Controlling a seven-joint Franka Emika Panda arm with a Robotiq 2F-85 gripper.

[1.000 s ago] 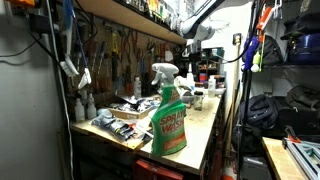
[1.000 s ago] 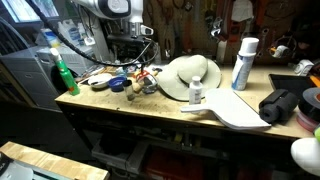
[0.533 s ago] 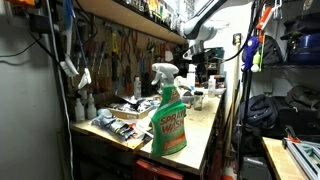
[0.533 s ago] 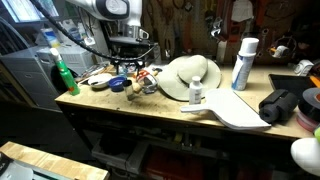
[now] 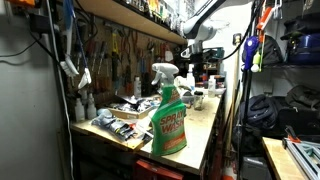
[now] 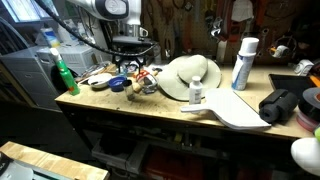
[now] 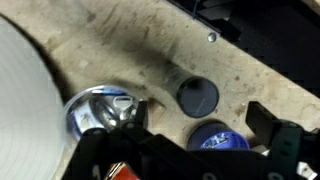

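My gripper goes to the left in the wrist view and down onto the clear blue bottle next, as my fingers still straddle the blue lid.
In the wrist view my gripper point(image 7: 200, 128) is open, its two black fingers standing either side of a blue round lid point(image 7: 218, 137) on the wooden bench. A dark grey round cap point(image 7: 197, 97) lies just beyond the lid. A shiny can top with a blue label point(image 7: 100, 110) lies to the left, next to a large white curved object point(image 7: 25, 90). In both exterior views the gripper point(image 6: 130, 62) point(image 5: 203, 62) hangs just above the small clutter, over the blue lid point(image 6: 118, 84) and beside the white hat point(image 6: 190, 75). It holds nothing.
A green spray bottle point(image 5: 168, 115) point(image 6: 63, 75) stands at one end of the bench. A white spray can point(image 6: 243, 62), a small white bottle point(image 6: 196, 93), a white board point(image 6: 235, 108) and a black bag point(image 6: 282, 105) sit at the other. Tools hang on the back wall.
The gripper has shifted very slightly sideways above the clutter on the bench. Nothing on the bench has moved.
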